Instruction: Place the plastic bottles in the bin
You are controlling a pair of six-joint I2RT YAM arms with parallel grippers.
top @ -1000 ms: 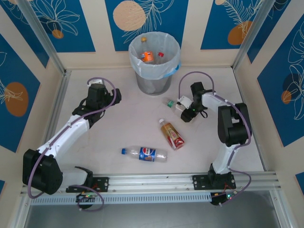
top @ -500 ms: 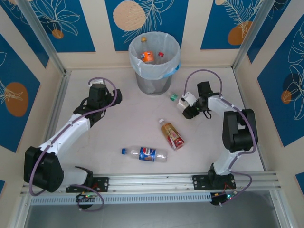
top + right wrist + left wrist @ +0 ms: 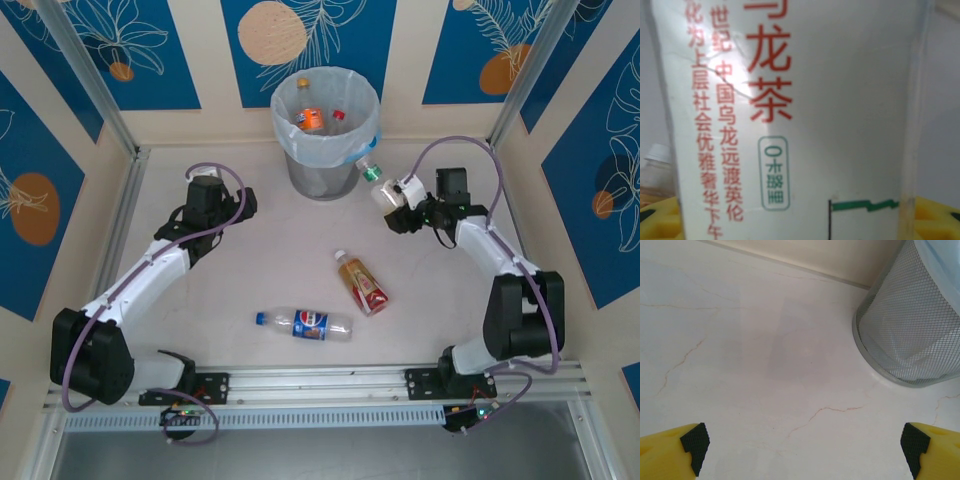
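Observation:
Next, my right gripper will rise and move outward over the bin's open top (image 3: 327, 112) to release the green-necked bottle, because that bottle still hangs beside the bin's rim.
My right gripper (image 3: 396, 203) is shut on a white-capped bottle with a green neck and a white label (image 3: 380, 184), held in the air beside the bin's right rim. Its white label with red characters (image 3: 790, 100) sits right in front of the right wrist camera. The bin (image 3: 325, 130), a grey mesh basket with a white liner, holds an orange-labelled bottle (image 3: 310, 119) and a red-capped bottle (image 3: 338, 115). A red-labelled bottle (image 3: 362, 283) and a blue-labelled bottle (image 3: 303, 322) lie on the table. My left gripper (image 3: 222, 205) is open and empty over bare table, left of the bin (image 3: 912, 335).
Cream walls and metal posts close in the table on three sides. The red-labelled bottle's top (image 3: 657, 160) peeks in at the left edge of the right wrist view. A metal rail (image 3: 320, 380) runs along the near edge by the arm bases.
My right gripper has carried the white-capped bottle up and back, from the table toward the bin's right rim, while the arm swung outward to the right. The left arm stayed almost still.

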